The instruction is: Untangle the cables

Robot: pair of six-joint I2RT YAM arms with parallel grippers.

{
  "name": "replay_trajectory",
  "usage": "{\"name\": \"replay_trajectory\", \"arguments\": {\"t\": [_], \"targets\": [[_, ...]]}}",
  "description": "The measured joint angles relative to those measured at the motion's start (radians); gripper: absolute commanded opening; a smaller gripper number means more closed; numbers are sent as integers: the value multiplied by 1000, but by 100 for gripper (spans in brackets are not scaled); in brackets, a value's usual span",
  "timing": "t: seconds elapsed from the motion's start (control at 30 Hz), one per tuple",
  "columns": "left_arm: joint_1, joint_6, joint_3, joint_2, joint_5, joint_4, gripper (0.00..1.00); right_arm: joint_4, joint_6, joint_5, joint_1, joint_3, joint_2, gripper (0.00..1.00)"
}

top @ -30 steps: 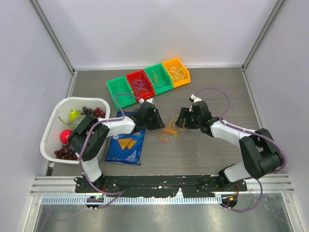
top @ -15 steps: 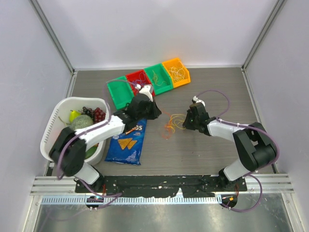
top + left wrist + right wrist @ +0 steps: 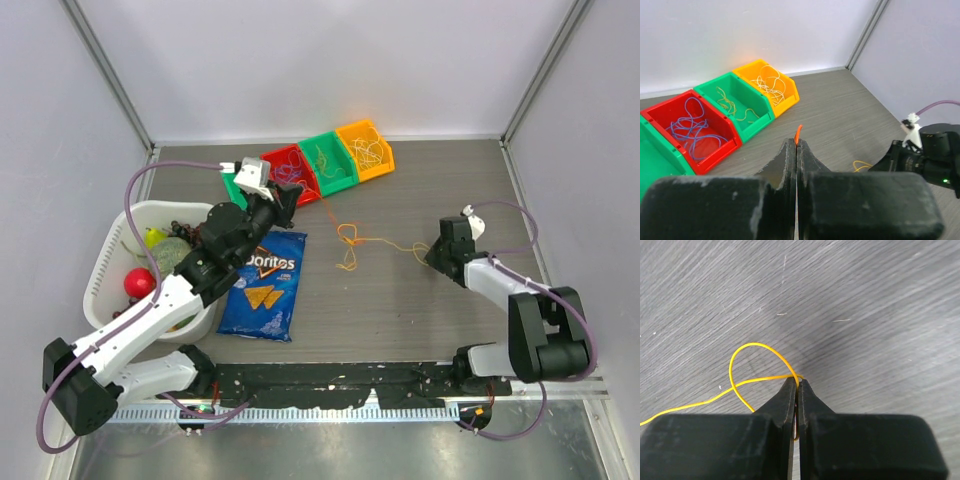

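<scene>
The yellow cable in my right gripper still meets the orange cable. It goes away from the tangle next, to the right in the top view, before release.
The cables [image 3: 348, 243] lie mid-table as a small orange and yellow tangle, drawn out into strands on both sides. My left gripper [image 3: 290, 198] is beside the red bin, shut on an orange cable [image 3: 798, 132] whose end sticks up past the fingertips. My right gripper [image 3: 432, 253] is out to the right, low over the table and shut on a yellow cable [image 3: 755, 365]. That cable loops in front of the tips and trails left toward the tangle. In the left wrist view, the right arm [image 3: 927, 157] shows with a yellow loop [image 3: 860, 165] beside it.
A row of bins stands at the back: a green bin [image 3: 238, 190], a red bin [image 3: 290, 168] with blue strands, a green bin [image 3: 328, 158] and an orange bin [image 3: 366, 147] with pale strands. A blue chip bag [image 3: 265, 288] and a white fruit basket [image 3: 115, 250] lie left.
Both grippers have shut on strands and pulled apart. The left went back-left toward the bins and the right went right, stretching the tangle into a line.
</scene>
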Motion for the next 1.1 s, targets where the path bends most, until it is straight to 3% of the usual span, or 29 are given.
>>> {"name": "replay_trajectory", "arguments": {"t": [0.33, 0.6, 0.8, 1.1], "targets": [[0, 55, -19, -30, 0, 12, 0, -108, -10, 144, -74, -5, -168, 1], [-2, 124, -55, -122, -66, 51, 0, -144, -10, 171, -359, -5, -264, 1], [-4, 166, -55, -128, -96, 59, 0, -154, 9, 159, -481, -5, -276, 1], [-4, 199, -58, -167, -118, 75, 0, -147, -19, 87, -509, -5, -237, 4]]}}
